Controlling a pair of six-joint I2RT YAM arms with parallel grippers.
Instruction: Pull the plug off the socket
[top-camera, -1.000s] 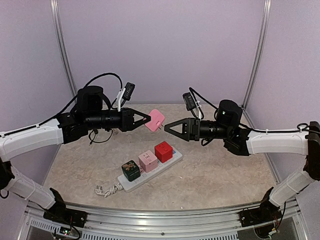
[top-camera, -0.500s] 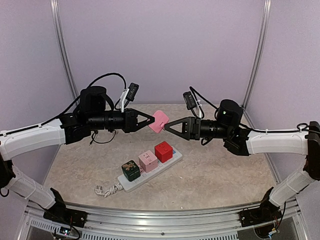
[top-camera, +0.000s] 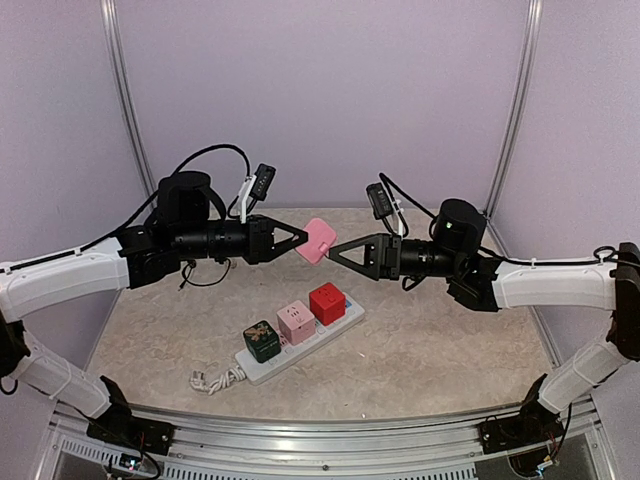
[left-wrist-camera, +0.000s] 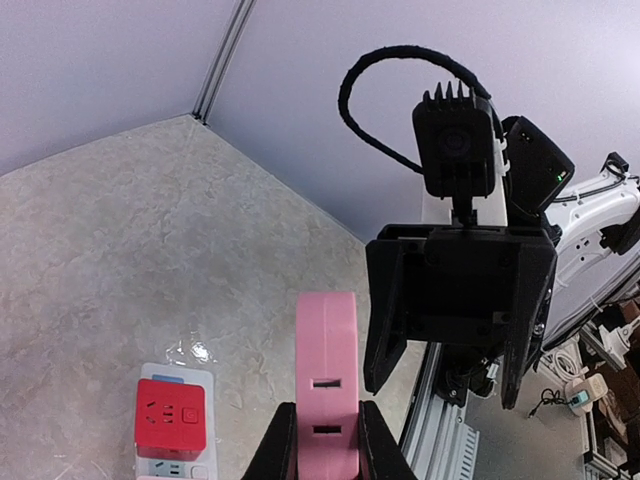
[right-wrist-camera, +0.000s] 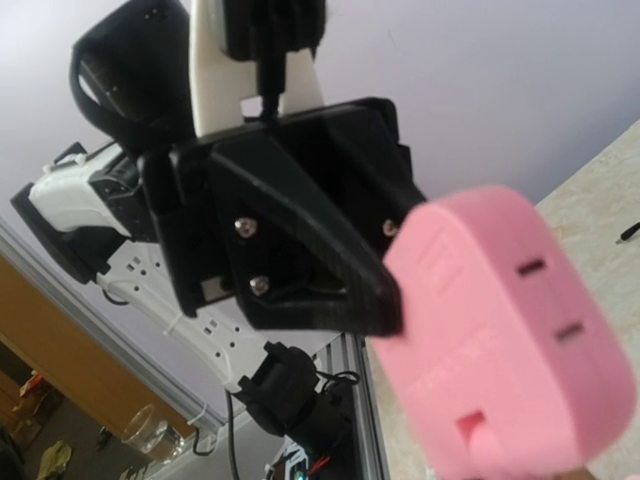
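Observation:
I will move my left gripper outward and down next, away from my right gripper. I will then release the pink plug (top-camera: 319, 240) on the far tabletop, clear of the socket.
The socket, a long white power strip (top-camera: 345, 318), lies on the table with a green cube (top-camera: 262, 340), a pink cube (top-camera: 295, 322) and a red cube (top-camera: 327, 302) plugged in. My left gripper (top-camera: 300, 240) is shut on a flat pink plug (top-camera: 319, 240) and holds it in the air, well above the strip. In the left wrist view the plug (left-wrist-camera: 327, 360) stands between my fingers (left-wrist-camera: 280, 450). My right gripper (top-camera: 336, 250) is open, its tips right beside the plug. The plug shows at the lower right of the right wrist view (right-wrist-camera: 500, 330).
The strip's thick white cord (top-camera: 210, 380) curls at its near left end. The red cube (left-wrist-camera: 170, 418) and strip end show below in the left wrist view. Pale walls and metal posts (top-camera: 120, 90) enclose the stone-patterned table (top-camera: 450, 350).
My left gripper has carried the pink plug to the right, toward my right gripper. The gap between the plug and my right fingertips has closed. The strip and cubes have not moved.

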